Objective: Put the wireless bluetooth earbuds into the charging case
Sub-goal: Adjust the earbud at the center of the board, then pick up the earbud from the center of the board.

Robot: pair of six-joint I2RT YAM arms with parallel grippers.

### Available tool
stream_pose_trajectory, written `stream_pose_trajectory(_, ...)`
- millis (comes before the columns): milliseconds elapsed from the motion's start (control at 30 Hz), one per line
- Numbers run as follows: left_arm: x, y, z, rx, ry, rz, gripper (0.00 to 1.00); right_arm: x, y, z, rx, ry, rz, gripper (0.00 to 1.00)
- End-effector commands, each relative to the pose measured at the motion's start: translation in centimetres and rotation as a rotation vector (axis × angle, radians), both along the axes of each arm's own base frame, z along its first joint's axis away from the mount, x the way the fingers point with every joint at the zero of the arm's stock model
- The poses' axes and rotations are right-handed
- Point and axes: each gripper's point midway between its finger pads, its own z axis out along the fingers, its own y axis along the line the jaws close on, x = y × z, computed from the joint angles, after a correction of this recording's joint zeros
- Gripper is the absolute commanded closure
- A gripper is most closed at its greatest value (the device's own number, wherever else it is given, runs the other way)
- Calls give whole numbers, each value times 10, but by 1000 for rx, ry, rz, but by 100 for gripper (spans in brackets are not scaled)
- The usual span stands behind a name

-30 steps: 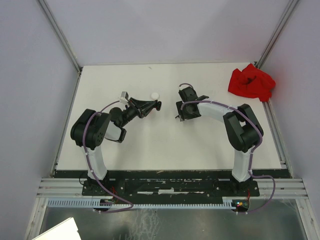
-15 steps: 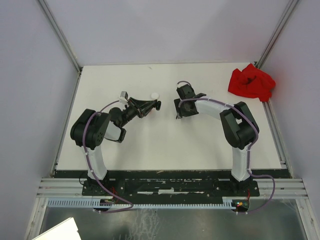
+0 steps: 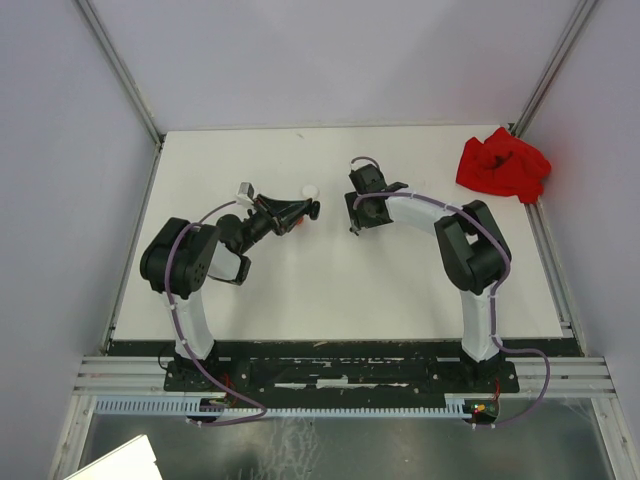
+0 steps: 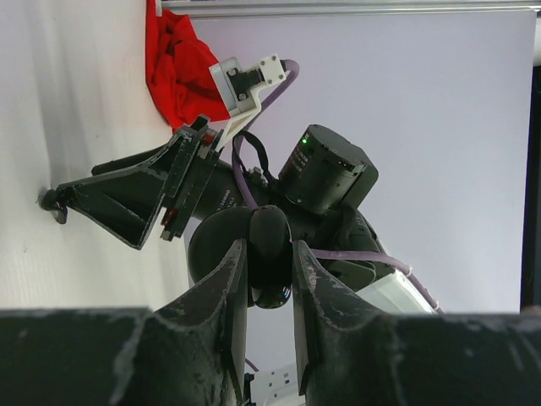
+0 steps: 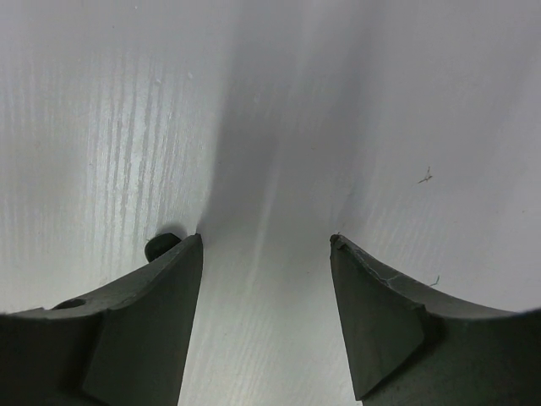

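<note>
The black earbud (image 3: 355, 232) (image 5: 161, 246) lies just outside my right gripper's finger, so my right gripper will next move its open fingers left in its wrist view to go around it.
My left gripper (image 3: 308, 209) (image 4: 269, 245) hovers over the middle of the table, shut on a black rounded charging case (image 4: 271, 254) (image 3: 316, 208) pinched between its jaws. My right gripper (image 3: 351, 222) (image 5: 266, 241) points down at the white table (image 3: 300, 290), open, with only bare surface between its fingers. A tiny black earbud (image 5: 161, 246) lies on the table just outside its left finger, touching or nearly touching it. In the left wrist view the right gripper's fingers (image 4: 127, 203) reach down to the table.
A small white round thing (image 3: 310, 190) lies on the table just beyond the left gripper. A crumpled red cloth (image 3: 503, 165) (image 4: 173, 63) sits at the far right corner. Metal frame rails (image 3: 125, 85) border the table.
The right gripper has shifted a little left and farther away over the table, still open. The left gripper has barely moved and keeps its grip.
</note>
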Motion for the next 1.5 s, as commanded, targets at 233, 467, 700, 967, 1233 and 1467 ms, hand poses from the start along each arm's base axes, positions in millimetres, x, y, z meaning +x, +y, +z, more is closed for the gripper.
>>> stream_pose_trajectory(233,-5,2,14,0,-100,-2,97,14,16,80,79,-180,129,31)
stream_pose_trajectory(467,-7,11,17,-6,-97,13,97,1,37,67,108,-41,226,35)
stream_pose_trajectory(700,-8,35,17,-16,-94,53,97,-5,46,47,69,35,253,37)
stream_pose_trajectory(967,-10,44,18,-18,-94,66,97,-6,50,34,27,83,262,40)
stream_pose_trajectory(1233,-10,44,18,-22,-96,65,97,-3,52,23,17,104,254,45)
stream_pose_trajectory(1467,-10,44,19,-21,-100,65,97,-1,55,13,18,121,245,48)
